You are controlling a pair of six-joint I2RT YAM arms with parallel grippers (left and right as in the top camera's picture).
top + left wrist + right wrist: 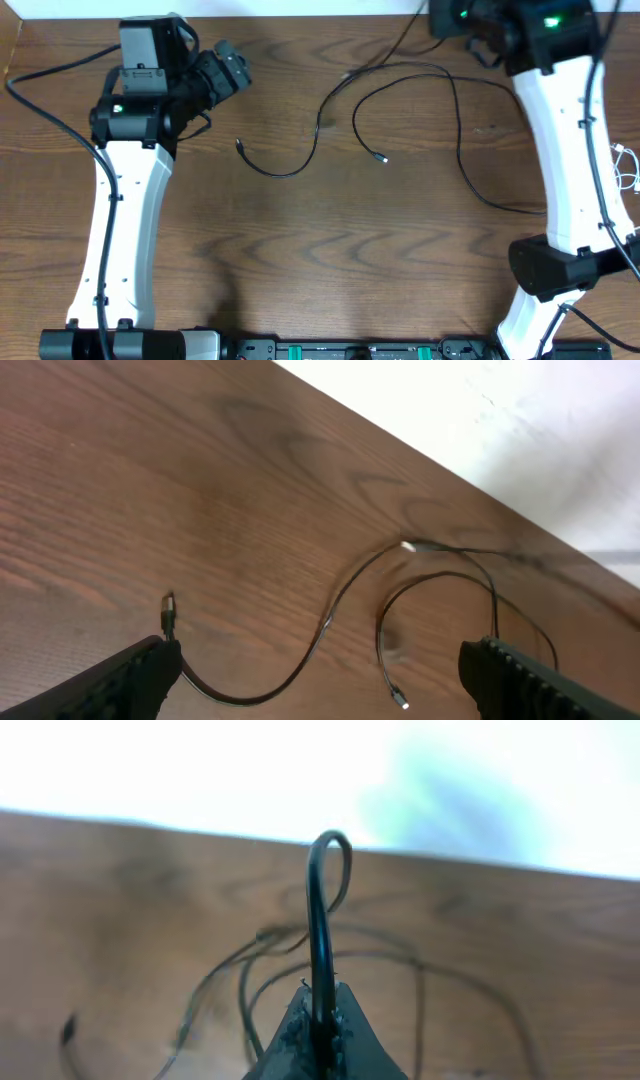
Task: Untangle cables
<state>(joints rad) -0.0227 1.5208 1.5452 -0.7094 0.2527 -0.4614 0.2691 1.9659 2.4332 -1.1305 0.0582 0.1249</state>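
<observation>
My right gripper will pull its cable to the right in the overhead view next and let it go over bare wood by the white cable, because it lies over other loops.
Thin black cables (pixel 318 128) lie looped across the middle of the wooden table. One plug end (pixel 240 146) lies on the left and another (pixel 382 158) in the centre. My left gripper (pixel 320 656) hovers open above them. Its fingers (pixel 140 678) stand wide apart, and a curve of black cable (pixel 320 635) and a plug (pixel 398 700) lie on the table between them, untouched. My right gripper (pixel 320 1012) is shut on a black cable (pixel 318 910), which arches up out of its jaws. In the overhead view that strand (pixel 408 35) rises toward the right arm at the far edge.
A white cable (pixel 626 165) lies at the table's right edge beside the right arm (pixel 560 130). The left arm (pixel 125 200) stretches along the left side. The table's far edge (pixel 450 470) meets a white wall. A dark rail (pixel 350 350) runs along the near edge.
</observation>
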